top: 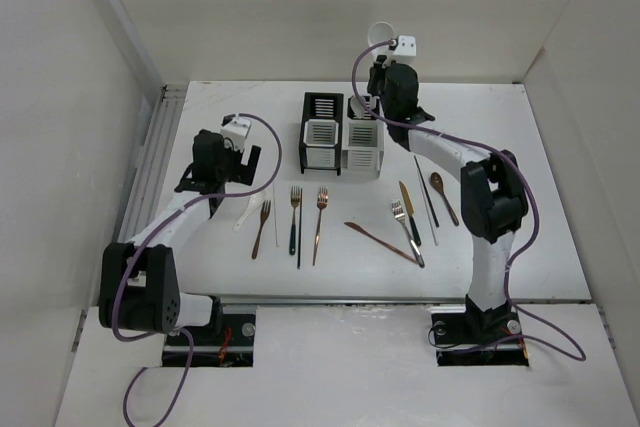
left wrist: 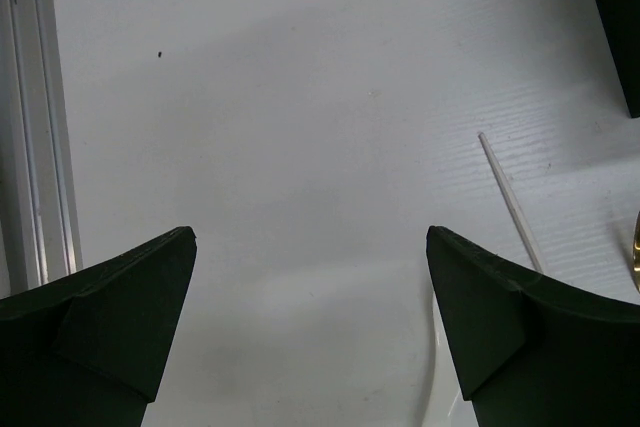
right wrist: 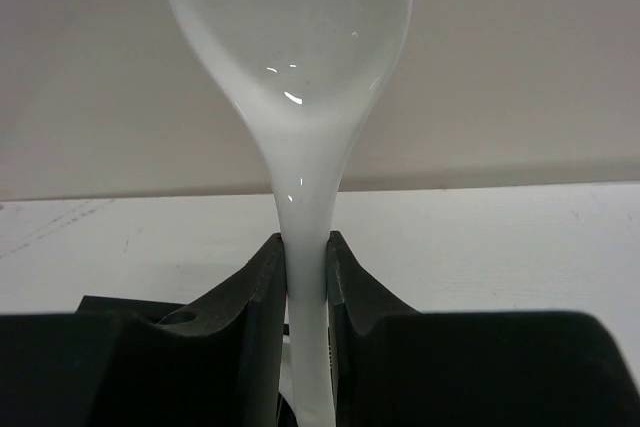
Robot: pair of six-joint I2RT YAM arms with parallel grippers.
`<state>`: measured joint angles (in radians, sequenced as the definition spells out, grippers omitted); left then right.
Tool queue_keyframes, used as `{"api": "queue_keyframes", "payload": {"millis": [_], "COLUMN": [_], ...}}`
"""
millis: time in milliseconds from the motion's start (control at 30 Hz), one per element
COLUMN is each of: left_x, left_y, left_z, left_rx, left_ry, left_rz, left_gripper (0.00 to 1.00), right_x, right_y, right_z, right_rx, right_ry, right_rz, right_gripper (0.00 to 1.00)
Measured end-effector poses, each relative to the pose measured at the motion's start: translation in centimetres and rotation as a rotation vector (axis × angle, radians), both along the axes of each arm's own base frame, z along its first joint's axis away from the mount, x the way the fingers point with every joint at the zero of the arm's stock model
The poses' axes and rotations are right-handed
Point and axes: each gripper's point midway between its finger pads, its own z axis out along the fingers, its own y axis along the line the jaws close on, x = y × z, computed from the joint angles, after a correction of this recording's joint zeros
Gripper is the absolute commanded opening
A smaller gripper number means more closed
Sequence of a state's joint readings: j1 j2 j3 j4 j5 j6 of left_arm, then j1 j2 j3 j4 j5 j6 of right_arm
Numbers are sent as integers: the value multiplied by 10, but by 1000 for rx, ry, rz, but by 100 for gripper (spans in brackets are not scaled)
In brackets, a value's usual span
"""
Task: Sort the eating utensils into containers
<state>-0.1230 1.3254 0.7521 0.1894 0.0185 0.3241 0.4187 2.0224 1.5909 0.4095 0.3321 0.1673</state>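
The white container's back slot (top: 361, 109) is below the handle and already holds a white spoon. My right gripper will next lower the handle into that slot and let go of the neck.
My right gripper (right wrist: 305, 257) is shut on the neck of a white spoon (right wrist: 300, 77), whose bowl sticks out beyond the fingertips toward the back wall. In the top view this gripper (top: 376, 87) hangs above the back of the white container (top: 362, 152), next to the black container (top: 322, 107). My left gripper (left wrist: 310, 237) is open and holds nothing; it hovers over bare table (top: 222, 169) left of the containers. A white chopstick (left wrist: 510, 202) lies to its right. Forks (top: 319, 225), knives (top: 409, 212), a black chopstick (top: 426, 192) and a brown spoon (top: 444, 197) lie in a row on the table.
A metal rail (top: 160, 162) runs along the table's left edge, also visible in the left wrist view (left wrist: 30, 127). White walls enclose the table on three sides. Another white spoon (top: 245, 215) lies near the left arm.
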Motion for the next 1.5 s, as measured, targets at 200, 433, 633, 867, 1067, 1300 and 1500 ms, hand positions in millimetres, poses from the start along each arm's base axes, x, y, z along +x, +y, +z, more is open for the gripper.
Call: {"api": "queue_keyframes", "payload": {"millis": [200, 433, 633, 867, 1067, 1300, 1500], "left_x": [0, -8, -12, -19, -25, -48, -66], "left_y": [5, 12, 16, 18, 14, 3, -11], "left_z": [-11, -29, -34, -42, -51, -81, -92], "left_rx": [15, 47, 90, 151, 190, 217, 198], "left_ry": [29, 99, 127, 158, 197, 332, 443], "left_rz": [27, 56, 37, -12, -95, -250, -400], "left_gripper": [98, 86, 85, 84, 76, 67, 63], "right_x": [-2, 1, -6, -20, -27, -59, -90], "right_y": [1, 5, 6, 2, -2, -4, -4], "right_z": [-14, -63, -84, -73, -46, 12, 61], "right_rx": [39, 51, 47, 56, 74, 73, 37], "right_ry": [14, 92, 122, 111, 71, -18, -99], "right_rz": [-9, -6, 9, 7, 2, 20, 63], "right_gripper": [0, 2, 40, 60, 64, 67, 67]}}
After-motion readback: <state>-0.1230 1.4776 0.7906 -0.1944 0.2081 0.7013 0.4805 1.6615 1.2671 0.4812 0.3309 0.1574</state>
